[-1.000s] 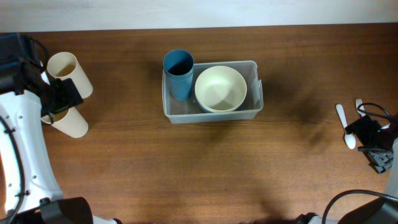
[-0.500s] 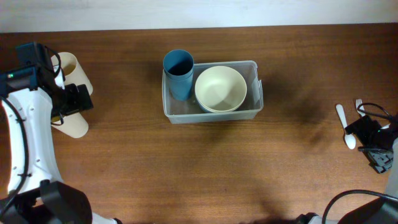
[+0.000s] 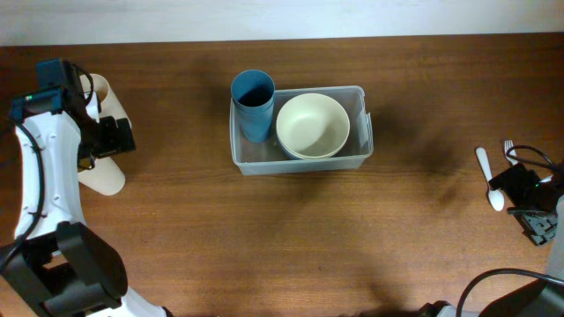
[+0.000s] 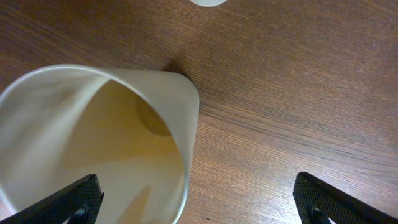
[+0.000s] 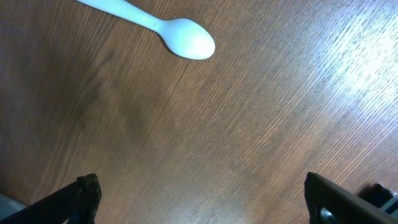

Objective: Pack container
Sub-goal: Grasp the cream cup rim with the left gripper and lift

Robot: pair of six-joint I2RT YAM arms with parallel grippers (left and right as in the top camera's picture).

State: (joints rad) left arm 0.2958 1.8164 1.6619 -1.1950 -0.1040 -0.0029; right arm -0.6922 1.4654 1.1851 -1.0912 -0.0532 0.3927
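Observation:
My left gripper's open fingers already straddle the cream cup's near rim (image 4: 183, 177). Next I need to lower the gripper over that rim, one finger inside the cup's opening.
The container (image 3: 264, 163), a clear rectangular bin, sits mid-table holding a blue cup (image 3: 253, 104) and a cream bowl (image 3: 312, 125). At the far left, two cream cups stand upright, one (image 3: 97, 86) behind my left arm and one (image 3: 104, 179) in front of it. My left gripper (image 3: 110, 139) hovers open between them. In the left wrist view a cream cup (image 4: 99, 130) lies with its mouth facing me, its rim between the wide jaws of the left gripper (image 4: 199, 205). My right gripper (image 3: 529, 192) (image 5: 208, 199) is open over bare wood.
A white spoon (image 3: 487, 176) (image 5: 186, 40) and a white fork (image 3: 509, 150) lie at the right edge, beside the right gripper. The pale edge of another object (image 4: 208, 2) shows at the top of the left wrist view.
My left arm has come down lower and its gripper has shifted slightly right over the cream cups. The right arm has not moved.

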